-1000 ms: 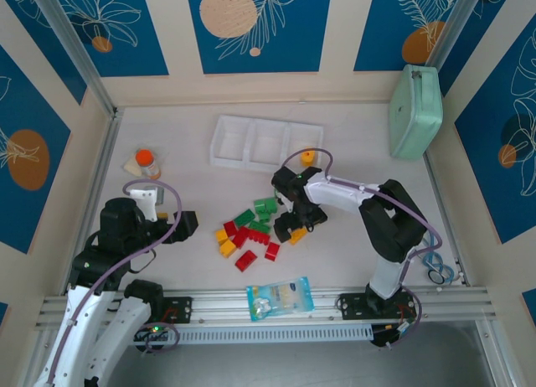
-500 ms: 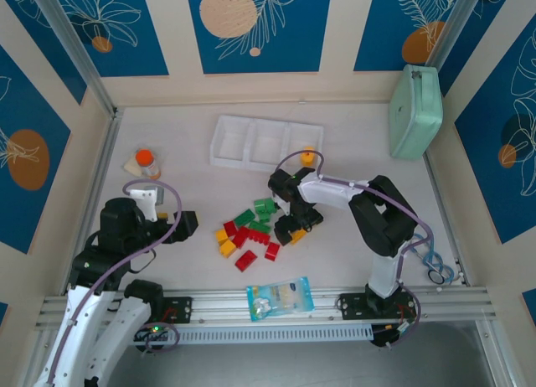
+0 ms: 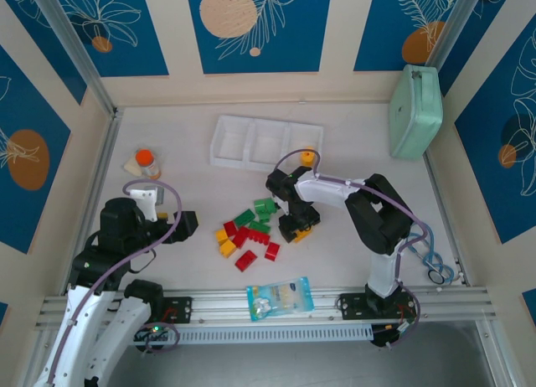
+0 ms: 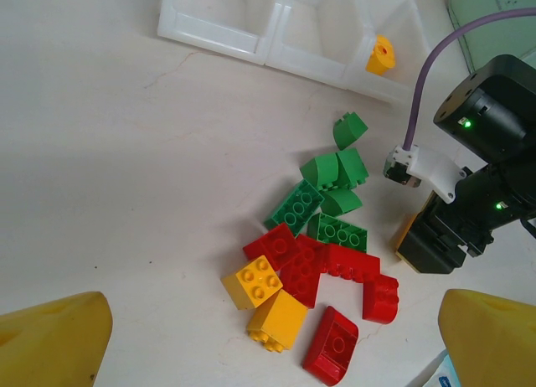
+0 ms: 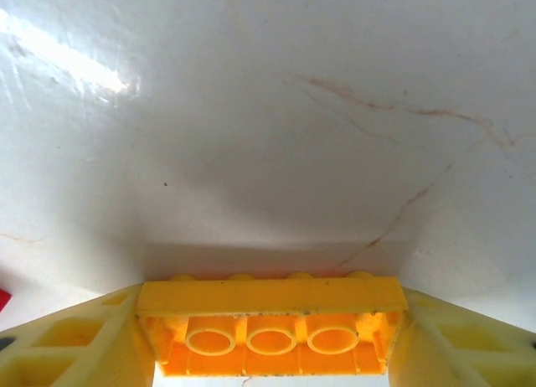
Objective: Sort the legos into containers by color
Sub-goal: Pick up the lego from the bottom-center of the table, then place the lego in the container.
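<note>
The right gripper should next lift up and outward over the tray's end section (image 3: 305, 145) and let go of the long yellow lego, because a small yellow piece is already in that section.
The legos lie in a loose pile mid-table: green ones (image 3: 265, 207) at the back, red ones (image 3: 245, 260) (image 4: 333, 265) and two yellow ones (image 3: 224, 241) (image 4: 266, 296) in front. My right gripper (image 3: 297, 229) (image 5: 270, 341) is down at the pile's right edge, shut on a long yellow lego (image 5: 270, 320) that spans the gap between its fingers (image 5: 67, 345), underside towards the camera. The containers (image 3: 219, 144) (image 4: 218, 35) form one white tray at the back, with a small yellow piece (image 3: 308, 157) (image 4: 380, 55) in the right compartment. My left gripper (image 3: 188, 224) (image 4: 276, 324) hangs open left of the pile.
An orange-capped bottle (image 3: 146, 159) stands at the back left. A mint-green case (image 3: 415, 110) leans at the back right. A clear blue-printed bag (image 3: 280, 296) lies at the near edge. A blue item (image 3: 435, 265) sits by the right rail.
My right gripper has closed its fingers onto the yellow lego and shifted slightly left. The left arm has not moved.
</note>
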{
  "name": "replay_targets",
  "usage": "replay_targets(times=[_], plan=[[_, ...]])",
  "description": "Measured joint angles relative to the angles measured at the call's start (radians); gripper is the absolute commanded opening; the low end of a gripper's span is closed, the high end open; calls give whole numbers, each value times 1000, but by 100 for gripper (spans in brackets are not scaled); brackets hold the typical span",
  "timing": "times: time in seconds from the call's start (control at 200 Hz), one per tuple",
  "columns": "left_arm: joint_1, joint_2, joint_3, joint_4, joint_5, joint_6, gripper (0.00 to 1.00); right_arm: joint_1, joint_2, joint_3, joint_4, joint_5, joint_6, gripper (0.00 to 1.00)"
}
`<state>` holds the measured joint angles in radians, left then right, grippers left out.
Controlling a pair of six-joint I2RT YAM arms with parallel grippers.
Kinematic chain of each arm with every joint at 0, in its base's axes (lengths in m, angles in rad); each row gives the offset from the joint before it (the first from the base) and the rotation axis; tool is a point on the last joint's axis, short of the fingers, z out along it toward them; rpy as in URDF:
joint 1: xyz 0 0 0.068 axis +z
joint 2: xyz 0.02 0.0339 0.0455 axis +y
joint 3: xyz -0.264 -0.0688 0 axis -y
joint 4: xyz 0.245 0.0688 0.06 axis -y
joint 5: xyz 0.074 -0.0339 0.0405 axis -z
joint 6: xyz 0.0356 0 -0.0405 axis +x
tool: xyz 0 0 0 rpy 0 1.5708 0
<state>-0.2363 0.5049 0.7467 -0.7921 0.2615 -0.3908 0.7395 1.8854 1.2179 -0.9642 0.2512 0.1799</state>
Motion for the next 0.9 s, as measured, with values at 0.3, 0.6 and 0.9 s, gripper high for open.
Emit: replay_targets(times=[0.3,0.6,0.9], plan=[[0,0,0,0,0,0,100,-1,-23,5,6,20,60,45],[0,0,0,0,0,0,100,-95,-129,146,6,27,126,44],[0,0,0,0,0,0,100,-283,-23,480,36,-2,135,41]])
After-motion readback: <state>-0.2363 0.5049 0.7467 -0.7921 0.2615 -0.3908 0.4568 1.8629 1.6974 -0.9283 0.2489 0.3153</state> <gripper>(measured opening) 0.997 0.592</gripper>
